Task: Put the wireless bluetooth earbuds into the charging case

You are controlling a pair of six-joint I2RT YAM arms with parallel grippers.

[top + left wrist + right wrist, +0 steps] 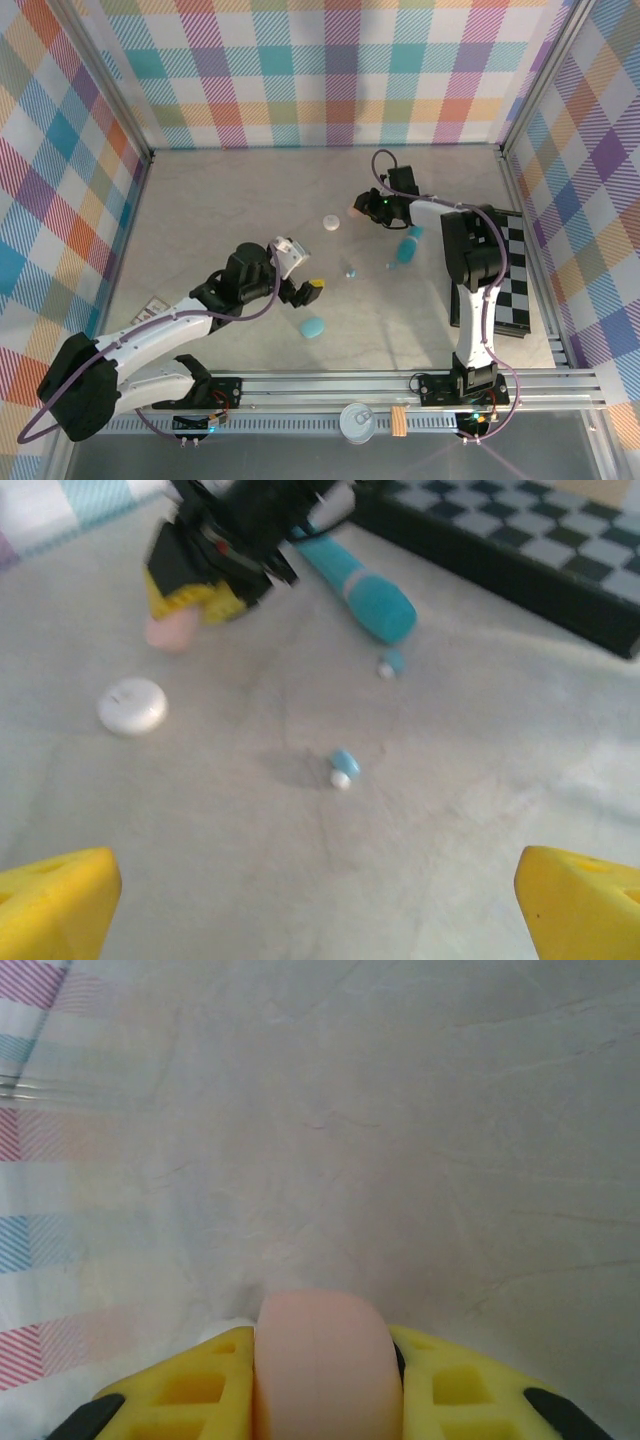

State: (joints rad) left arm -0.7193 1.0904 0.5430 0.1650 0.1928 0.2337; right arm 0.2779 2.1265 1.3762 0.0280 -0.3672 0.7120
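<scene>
The teal case (312,327) is below the left gripper and back toward the aluminium bar, so the left gripper will next move its open fingers back and down around the sides of the case.
A tiny teal-and-white earbud (342,767) (350,272) lies on the table ahead of my left gripper (320,910) (308,283), which is wide open with nothing between its yellow fingertips (55,900). A second earbud (389,663) (390,266) rests by the tip of a long teal bottle-like object (360,590) (406,250). My right gripper (325,1360) (367,208) is shut on a pink pebble-shaped charging case (325,1370) (172,632) held just above the table. A white case (132,704) (331,223) sits beside it. A teal case (312,327) lies near my left gripper.
A black-and-white checkered board (515,270) (520,550) lies along the right side, by the right arm. Plaid walls (320,70) enclose the table on three sides. An aluminium rail (380,385) runs along the near edge.
</scene>
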